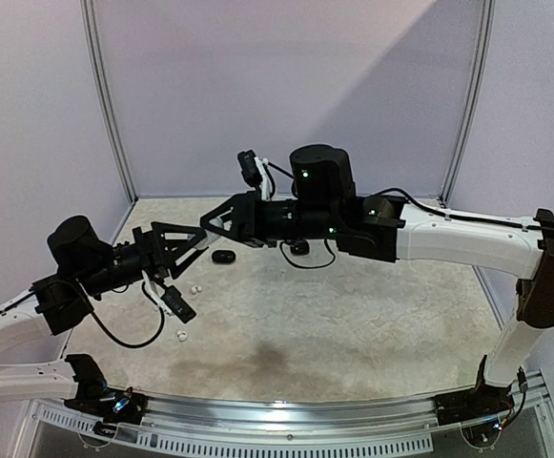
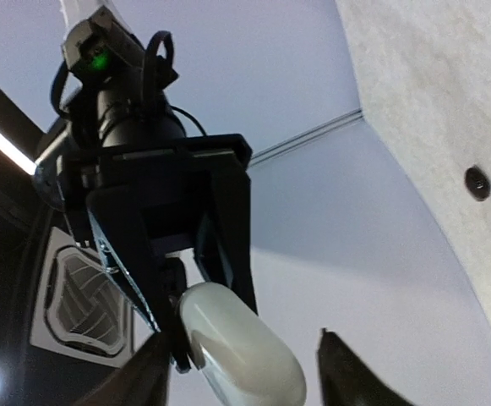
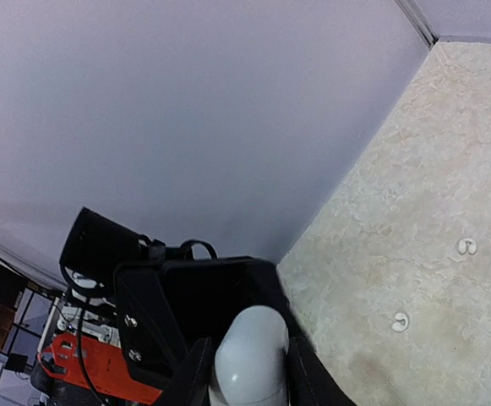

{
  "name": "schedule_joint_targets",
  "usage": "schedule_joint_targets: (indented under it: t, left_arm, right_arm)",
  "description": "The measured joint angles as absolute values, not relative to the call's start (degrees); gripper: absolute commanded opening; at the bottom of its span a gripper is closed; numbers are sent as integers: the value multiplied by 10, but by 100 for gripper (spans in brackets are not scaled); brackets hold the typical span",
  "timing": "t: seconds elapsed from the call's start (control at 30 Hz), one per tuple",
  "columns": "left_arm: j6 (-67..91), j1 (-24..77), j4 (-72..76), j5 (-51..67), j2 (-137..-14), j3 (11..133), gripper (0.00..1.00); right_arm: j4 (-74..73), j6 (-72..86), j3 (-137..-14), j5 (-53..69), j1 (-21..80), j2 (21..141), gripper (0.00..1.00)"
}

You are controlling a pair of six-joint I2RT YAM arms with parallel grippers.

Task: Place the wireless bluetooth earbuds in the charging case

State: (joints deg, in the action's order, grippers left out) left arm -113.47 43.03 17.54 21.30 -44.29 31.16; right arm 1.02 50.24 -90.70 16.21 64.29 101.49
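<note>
My left gripper will next move away from the case, which is at an angle, roll its wrist around, and then move in onto the loose end of the case.
A white pebble-shaped charging case [image 3: 249,355] is held in the air between my two grippers, lid shut. My right gripper [image 3: 249,381] is shut on it; the case also shows in the left wrist view [image 2: 241,347]. My left gripper [image 2: 241,385] is open, its fingers either side of the case's free end, the right finger [image 2: 346,372] apart from it. In the top view the grippers meet tip to tip, left [image 1: 198,237] and right [image 1: 210,226]. White earbuds lie on the table [image 1: 195,286], [image 1: 181,335]; two show in the right wrist view [image 3: 466,246], [image 3: 400,320].
A black case [image 1: 223,256] lies on the table below the grippers, and another small black thing [image 1: 298,247] under the right arm. A small black thing [image 2: 477,182] shows on the table in the left wrist view. Walls enclose the table at back and sides.
</note>
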Motion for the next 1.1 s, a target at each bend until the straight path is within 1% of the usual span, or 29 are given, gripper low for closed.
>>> schedule_joint_targets:
  t: [0.03,0.1,0.2,0.27,0.37,0.47,0.6,0.8,1.0,1.1]
  left_arm:
    - [-1120,430,149,202,-439,319,87]
    - [-1049,430,43,183,-424,356,90]
    - [-895,430,-119,177,-414,453,90]
    - [-778,430,-207,199,-413,519,90]
    - [-612,430,-283,242,-405,559,87]
    - [-438,429,-317,268,-405,556,79]
    - [-251,421,-307,289,-411,553,72]
    - [-12,410,-192,341,-429,552,72]
    - [133,408,-51,367,-442,529,71]
    - [192,406,45,369,-457,505,70]
  right_arm:
    - [2,493,-907,156,646,1014,0]
    - [-14,467,-907,140,653,1009,0]
    - [-27,422,-906,111,660,993,0]
    - [-26,386,-906,90,661,976,0]
    - [-14,326,-902,57,661,943,0]
    - [6,279,-902,41,660,922,0]
    - [37,232,-902,40,660,915,0]
    - [102,179,-901,89,660,917,0]
    - [165,144,-901,151,663,935,0]
    - [178,131,-901,173,664,946,0]
